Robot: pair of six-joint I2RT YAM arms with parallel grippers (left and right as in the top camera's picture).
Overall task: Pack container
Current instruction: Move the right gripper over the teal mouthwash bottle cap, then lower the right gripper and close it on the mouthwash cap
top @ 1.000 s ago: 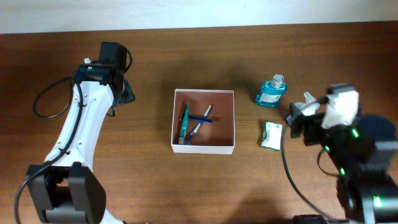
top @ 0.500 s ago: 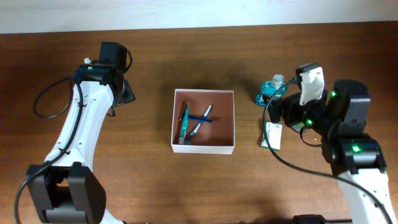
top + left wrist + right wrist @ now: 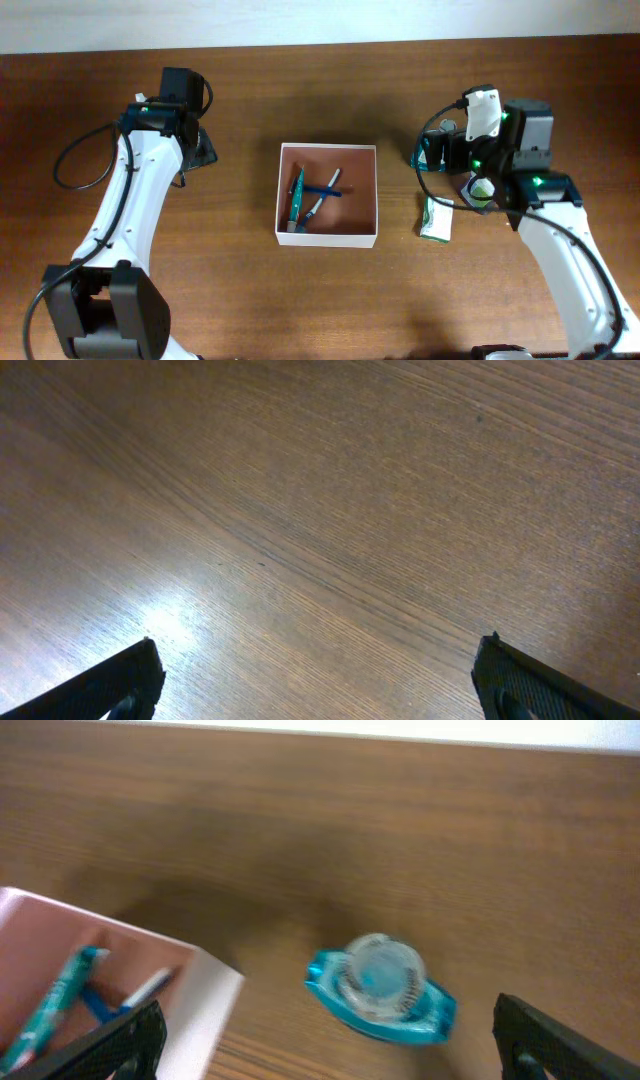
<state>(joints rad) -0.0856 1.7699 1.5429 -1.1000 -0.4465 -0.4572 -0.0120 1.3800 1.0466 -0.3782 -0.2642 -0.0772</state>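
I will next move my right gripper down with its fingers open, onto the cap of the mouthwash bottle (image 3: pixel 428 152) (image 3: pixel 383 977) below it, because the bottle is upright and its cap is on top.
The container (image 3: pixel 327 238) is a shallow white box with a pinkish-brown inside at the table's middle; its corner shows in the right wrist view (image 3: pixel 205 1010). Inside lie a teal tube (image 3: pixel 296 197) and toothbrushes (image 3: pixel 322 195). A blue mouthwash bottle (image 3: pixel 428 152) stands upright right of the box, seen from above in the right wrist view (image 3: pixel 380 988). My right gripper (image 3: pixel 330 1050) is open above it, its far end hidden in the overhead view. A green-and-white packet (image 3: pixel 435 219) lies below the bottle. My left gripper (image 3: pixel 320 690) is open over bare wood at the far left (image 3: pixel 200 150).
The left arm (image 3: pixel 140 190) stretches along the table's left side with a black cable loop (image 3: pixel 75 165). The right arm (image 3: pixel 560 250) stands at the right. The table's back edge meets a white wall (image 3: pixel 320 20).
My right arm has swung left and toward the back, from the right edge to above the mouthwash bottle. The left arm has not moved.
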